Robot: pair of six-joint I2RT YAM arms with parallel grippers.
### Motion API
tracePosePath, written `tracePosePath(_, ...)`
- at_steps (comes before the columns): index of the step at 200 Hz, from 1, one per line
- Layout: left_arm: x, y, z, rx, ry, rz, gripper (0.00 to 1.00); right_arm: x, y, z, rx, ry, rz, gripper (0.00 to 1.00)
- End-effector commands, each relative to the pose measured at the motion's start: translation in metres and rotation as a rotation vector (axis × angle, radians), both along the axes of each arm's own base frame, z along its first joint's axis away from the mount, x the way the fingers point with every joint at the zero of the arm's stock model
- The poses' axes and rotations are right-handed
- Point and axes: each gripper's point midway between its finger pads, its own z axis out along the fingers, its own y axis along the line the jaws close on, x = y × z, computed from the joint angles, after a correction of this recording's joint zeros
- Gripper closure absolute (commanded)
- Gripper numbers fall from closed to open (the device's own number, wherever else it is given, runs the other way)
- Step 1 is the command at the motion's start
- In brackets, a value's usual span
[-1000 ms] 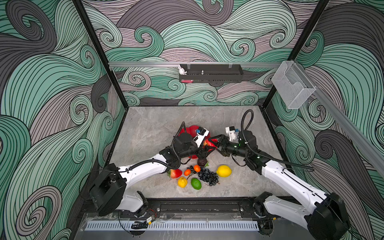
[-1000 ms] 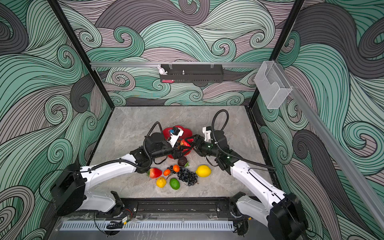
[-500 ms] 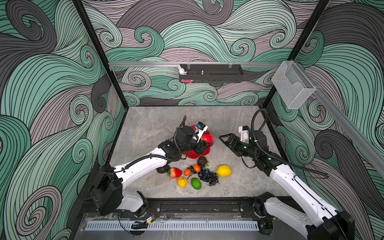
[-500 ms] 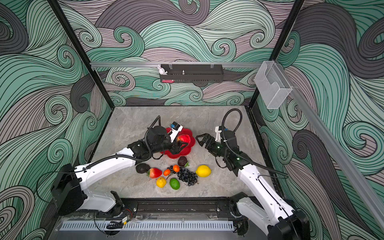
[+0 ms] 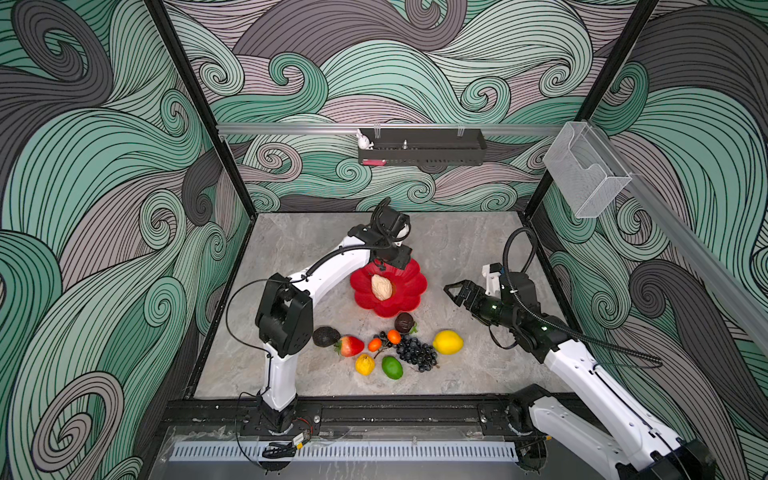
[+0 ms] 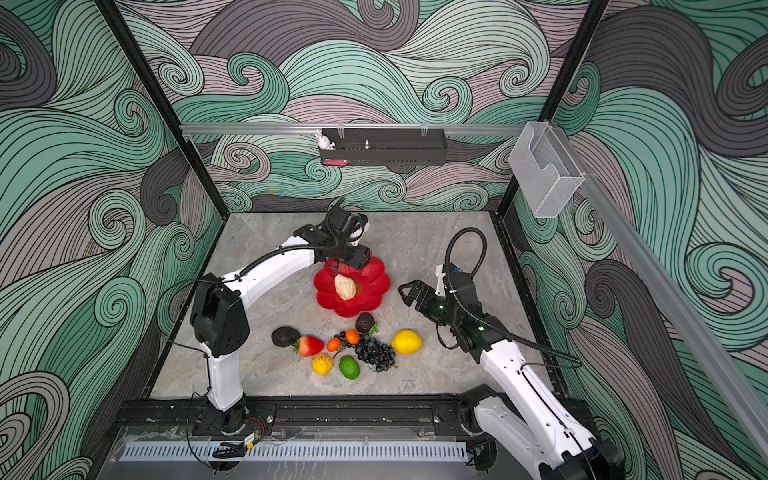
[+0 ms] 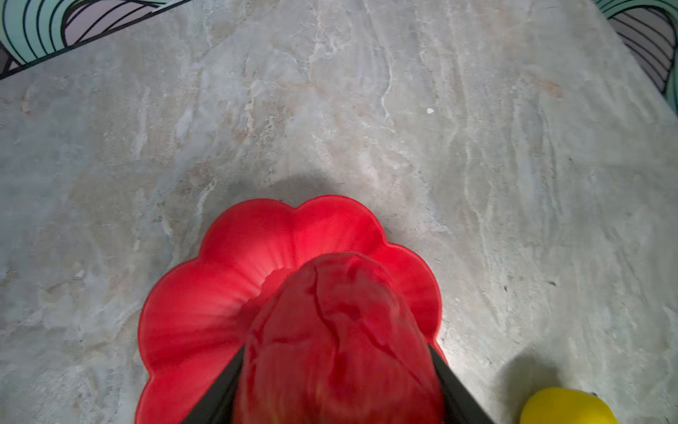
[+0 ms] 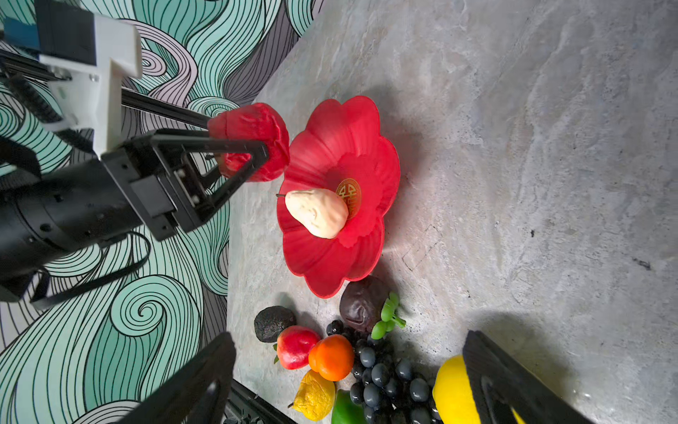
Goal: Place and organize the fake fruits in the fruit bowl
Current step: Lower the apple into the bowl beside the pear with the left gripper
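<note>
The robot's left gripper will lower inside the bowl's rim beyond the pear and release the wrinkled red fruit, since the cream pear (image 5: 381, 286) leaves the bowl's far side bare.
The fruit bowl (image 5: 412, 300) (image 6: 375, 293) (image 8: 352, 128), a red flower-shaped dish, holds a cream pear (image 5: 381, 286) (image 8: 317, 213). My left gripper (image 5: 392, 259) (image 7: 336, 348) hangs over the bowl's far rim (image 7: 220, 293), shut on a wrinkled red fruit (image 7: 337, 330) (image 8: 253, 143). To the right of the bowl, my right gripper (image 5: 453, 291) (image 8: 348, 337) is open and empty. In front of the bowl lie the other fake fruits: a lemon (image 5: 448, 342), grapes (image 5: 415, 352), a lime (image 5: 392, 367), a small yellow fruit (image 5: 365, 364), a strawberry (image 5: 351, 345), a dark avocado (image 5: 325, 336) and a brown fruit (image 5: 404, 322).
Two small orange fruits (image 5: 394, 336) sit among the grapes. A black tray (image 5: 422, 151) hangs on the back rail and a silver mesh basket (image 5: 586, 174) on the right rail. The left arm's elbow (image 5: 284, 316) stands beside the avocado.
My right gripper has drawn back from the bowl to the right and opened wider. My left gripper has carried the red fruit to the bowl's far side, uncovering the cream pear.
</note>
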Motion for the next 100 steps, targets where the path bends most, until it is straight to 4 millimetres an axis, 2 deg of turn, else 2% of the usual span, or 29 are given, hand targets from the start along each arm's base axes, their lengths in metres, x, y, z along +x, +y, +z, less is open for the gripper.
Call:
tracePosePath(1,-0.008,0.018,-0.017,0.128,0.123,0.021,0.43,-0.003,-0.003,-0.005,-0.023,-0.006,0.004,0.03)
tracePosePath(62,0.008,0.024,-0.051,0.258,0.248,0.066,0.43,-0.009,-0.003,-0.013,-0.039,0.000,0.006,0.03)
tracePosePath(100,0.017,0.028,-0.067,0.282,0.258,0.087,0.43,-0.011,-0.002,-0.017,-0.043,0.006,0.011,0.03)
